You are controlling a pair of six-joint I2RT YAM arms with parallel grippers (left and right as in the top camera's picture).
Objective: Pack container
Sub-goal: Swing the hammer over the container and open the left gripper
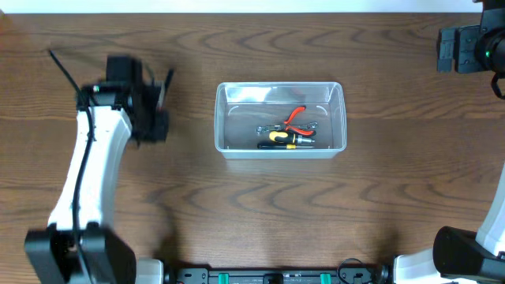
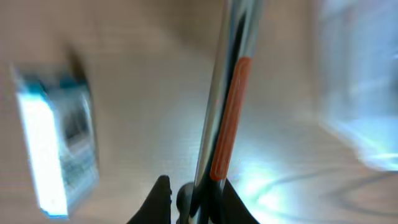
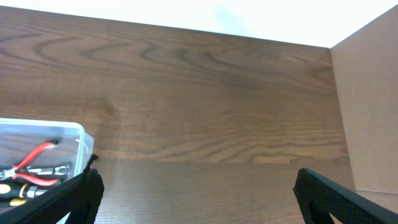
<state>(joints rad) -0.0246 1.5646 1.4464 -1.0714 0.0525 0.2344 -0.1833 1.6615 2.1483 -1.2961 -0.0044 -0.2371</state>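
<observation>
The silvery tool is still outside; my left gripper should next swing it over the container and down toward the pliers (image 1: 295,117) and screwdriver.
The clear plastic container (image 1: 223,118) stands at the table's middle. It holds red-handled pliers (image 1: 295,117), a yellow-and-black screwdriver (image 1: 286,138) and a small metal wrench. Its corner also shows in the right wrist view (image 3: 79,134). My left gripper (image 1: 151,110) is left of the container, shut on a long silvery tool with an orange stripe (image 2: 229,118); the left wrist view is blurred, with its jaws (image 2: 193,200) at the bottom edge. My right gripper (image 1: 461,49) is at the far right back, open and empty, its fingers wide apart (image 3: 199,193).
A small blue-and-white box (image 2: 56,143) lies to the left of the held tool in the left wrist view; the overhead view does not show it. A black cable (image 1: 65,71) hangs by the left arm. A tan panel (image 3: 367,106) stands at the right.
</observation>
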